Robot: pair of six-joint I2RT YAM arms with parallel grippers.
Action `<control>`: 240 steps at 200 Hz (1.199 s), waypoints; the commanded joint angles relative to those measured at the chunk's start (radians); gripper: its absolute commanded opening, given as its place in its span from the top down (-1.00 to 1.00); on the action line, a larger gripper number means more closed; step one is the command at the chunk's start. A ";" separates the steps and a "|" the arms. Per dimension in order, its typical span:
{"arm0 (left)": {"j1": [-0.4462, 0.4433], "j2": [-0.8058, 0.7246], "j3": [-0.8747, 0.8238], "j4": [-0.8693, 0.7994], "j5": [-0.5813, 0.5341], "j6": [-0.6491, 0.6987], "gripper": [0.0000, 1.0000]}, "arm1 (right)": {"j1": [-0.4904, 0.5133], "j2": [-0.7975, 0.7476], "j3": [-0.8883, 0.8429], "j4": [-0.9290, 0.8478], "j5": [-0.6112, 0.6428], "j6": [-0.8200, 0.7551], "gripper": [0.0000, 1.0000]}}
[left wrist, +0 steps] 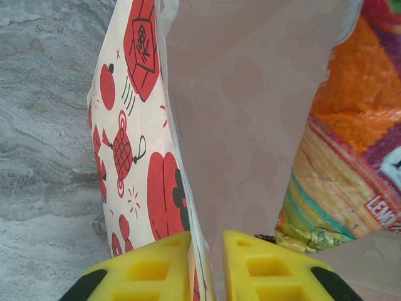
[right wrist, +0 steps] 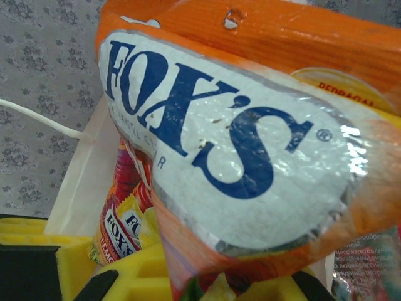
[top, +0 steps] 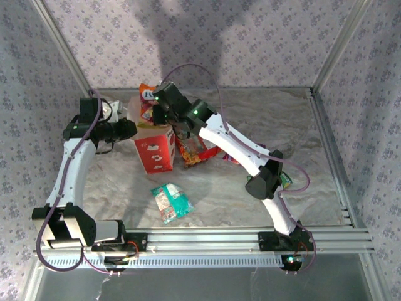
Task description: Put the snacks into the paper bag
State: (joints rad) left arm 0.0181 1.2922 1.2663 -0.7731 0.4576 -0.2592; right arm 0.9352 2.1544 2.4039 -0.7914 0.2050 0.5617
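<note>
My right gripper will move back and go down into the bag's opening (top: 144, 130) to release, because the orange-yellow packet (top: 148, 95) still sticks out past the bag's far rim.
The paper bag (top: 153, 149) stands upright left of the table's middle, white with red sides. My left gripper (top: 130, 128) is shut on its left wall; the yellow fingers (left wrist: 150, 269) pinch the printed paper (left wrist: 131, 157). My right gripper (top: 163, 114) is shut on the orange-yellow snack packet (top: 148, 95), which hangs in the bag's mouth. The right wrist view shows that packet's FOX'S label (right wrist: 238, 144) above the bag's inner wall (right wrist: 81, 182). The packet (left wrist: 351, 157) also shows inside the bag in the left wrist view. A teal packet (top: 170, 202) lies in front of the bag. A red packet (top: 199, 149) leans at its right.
A green packet (top: 286, 180) peeks out behind the right arm's elbow. A small reddish packet edge (top: 230, 159) lies under the right forearm. Metal rails (top: 219, 241) run along the near edge and patterned walls close in the back and sides.
</note>
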 commanded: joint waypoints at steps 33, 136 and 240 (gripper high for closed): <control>0.009 -0.019 -0.005 0.002 0.016 0.011 0.62 | 0.009 -0.005 -0.005 -0.021 -0.056 0.008 1.00; 0.022 -0.017 -0.002 0.006 0.018 0.009 0.62 | 0.008 0.001 -0.022 -0.064 -0.212 -0.061 0.86; 0.029 -0.005 0.001 0.008 0.024 0.009 0.62 | 0.007 -0.046 -0.066 -0.155 -0.214 -0.124 0.45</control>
State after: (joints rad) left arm 0.0330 1.2922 1.2591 -0.7731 0.4614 -0.2592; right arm 0.9371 2.1601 2.3394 -0.9096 -0.0231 0.4644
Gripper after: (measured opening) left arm 0.189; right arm 0.244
